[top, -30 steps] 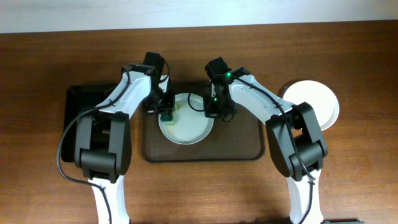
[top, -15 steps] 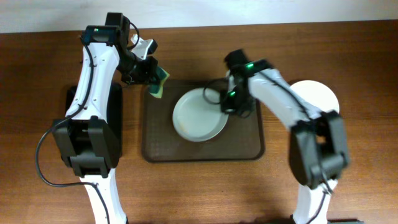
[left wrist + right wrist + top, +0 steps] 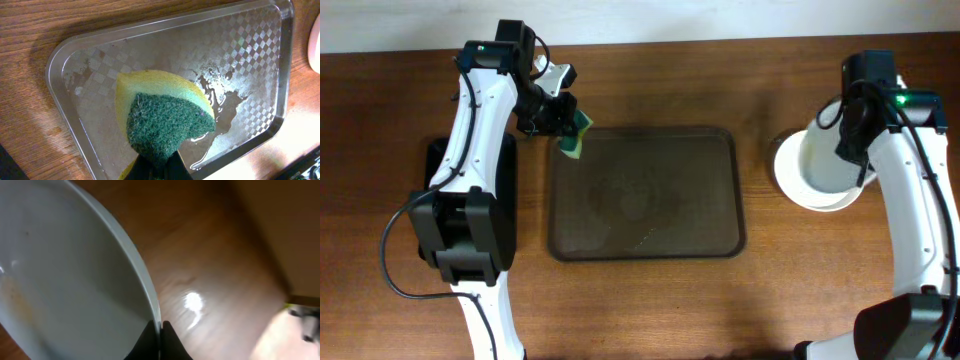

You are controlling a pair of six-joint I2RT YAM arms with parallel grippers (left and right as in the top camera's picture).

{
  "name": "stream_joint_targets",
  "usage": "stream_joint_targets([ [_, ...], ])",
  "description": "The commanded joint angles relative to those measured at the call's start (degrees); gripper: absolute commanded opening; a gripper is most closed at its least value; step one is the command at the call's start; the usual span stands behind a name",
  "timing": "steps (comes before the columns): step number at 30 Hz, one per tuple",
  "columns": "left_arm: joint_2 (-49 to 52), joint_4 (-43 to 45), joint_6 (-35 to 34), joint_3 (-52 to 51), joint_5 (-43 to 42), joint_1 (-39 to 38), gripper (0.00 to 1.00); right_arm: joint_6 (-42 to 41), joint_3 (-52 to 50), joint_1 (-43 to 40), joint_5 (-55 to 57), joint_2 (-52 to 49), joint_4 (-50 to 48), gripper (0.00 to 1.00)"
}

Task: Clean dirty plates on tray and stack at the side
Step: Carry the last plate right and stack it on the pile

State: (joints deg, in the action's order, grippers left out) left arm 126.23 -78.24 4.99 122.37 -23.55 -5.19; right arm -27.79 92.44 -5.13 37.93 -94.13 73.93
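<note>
I will raise my right gripper toward the tray, tip the plate upright, then return, lower and release it on the white plate stack point(image 3: 812, 172), since plates already lie there.
The brown tray point(image 3: 650, 215) lies mid-table with no plate on it; its floor is wet, as the left wrist view point(image 3: 240, 60) also shows. My left gripper point(image 3: 563, 128) is shut on a yellow-and-green sponge point(image 3: 577, 134), held above the tray's far left corner; the sponge fills only the lower middle of the left wrist view point(image 3: 165, 112), with the tray around it. My right gripper point(image 3: 857, 150) is shut on the rim of a white plate point(image 3: 65, 275) and holds it tilted over the white plate stack point(image 3: 812, 172) on the table right of the tray. Faint brownish marks show on the held plate.
A smaller black tray point(image 3: 435, 165) lies left of the brown tray, partly under my left arm. Bare wooden table surrounds both trays. A puddle of water sits on the brown tray's floor point(image 3: 225, 97).
My right gripper has carried the plate off the tray, to the right, over the stack. My left gripper lifted the sponge off the plate over the last second.
</note>
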Motion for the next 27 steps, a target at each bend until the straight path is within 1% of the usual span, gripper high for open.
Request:
stream_joint_targets([
  [1, 0.2, 0.3, 1.1, 0.6, 0.0, -0.1, 0.01, -5.8, 0.0, -0.1, 15.4, 0.8, -0.7, 0.04],
  [2, 0.2, 0.5, 1.1, 0.6, 0.0, -0.1, 0.01, -5.8, 0.0, -0.1, 18.1, 0.8, -0.9, 0.04],
  [3, 0.2, 0.7, 1.1, 0.6, 0.1, -0.1, 0.01, -5.7, 0.0, -0.1, 18.2, 0.8, -0.9, 0.04],
  [6, 0.2, 1.0, 1.1, 0.6, 0.9, 0.0, 0.01, -5.7, 0.1, -0.1, 14.0, 0.8, -0.9, 0.04],
  [9, 0.2, 1.0, 1.1, 0.6, 0.9, -0.1, 0.01, -4.6, 0.1, 2.1, 11.3, 0.8, -1.1, 0.04],
  [10, 0.2, 1.1, 1.1, 0.6, 0.9, -0.1, 0.01, -0.7, 0.1, 4.0, 7.2, 0.8, -2.2, 0.04],
  [11, 0.2, 1.1, 1.1, 0.6, 0.9, -0.1, 0.01, 0.4, 0.1, 6.4, 4.9, 0.8, -2.7, 0.04],
  [13, 0.2, 1.1, 1.1, 0.6, 0.9, -0.1, 0.01, 0.3, 0.1, 11.3, 4.0, 0.8, -3.1, 0.04],
  [15, 0.2, 1.1, 1.1, 0.6, 0.9, -0.1, 0.01, 0.3, 0.1, 19.4, 5.2, 0.8, -4.3, 0.04],
  [17, 0.2, 1.2, 1.1, 0.6, 0.9, -0.1, 0.01, 0.3, 0.1, 26.3, 12.2, 0.7, -5.2, 0.04],
  [20, 0.2, 1.2, 1.1, 0.6, 0.9, -0.1, 0.01, -0.4, 0.1, 37.9, 32.2, -0.4, -5.6, 0.04],
  [23, 0.2, 1.2, 1.1, 0.6, 0.9, -0.1, 0.01, -4.3, 0.1, 45.3, 49.7, -1.1, -5.4, 0.04],
  [24, 0.2, 1.2, 1.1, 0.6, 0.9, -0.1, 0.01, -4.4, 0.1, 46.9, 53.4, -1.1, -5.4, 0.04],
  [27, 0.2, 1.2, 1.1, 0.6, 0.9, -0.1, 0.01, -4.7, 0.1, 49.0, 53.3, -1.1, -5.6, 0.04],
])
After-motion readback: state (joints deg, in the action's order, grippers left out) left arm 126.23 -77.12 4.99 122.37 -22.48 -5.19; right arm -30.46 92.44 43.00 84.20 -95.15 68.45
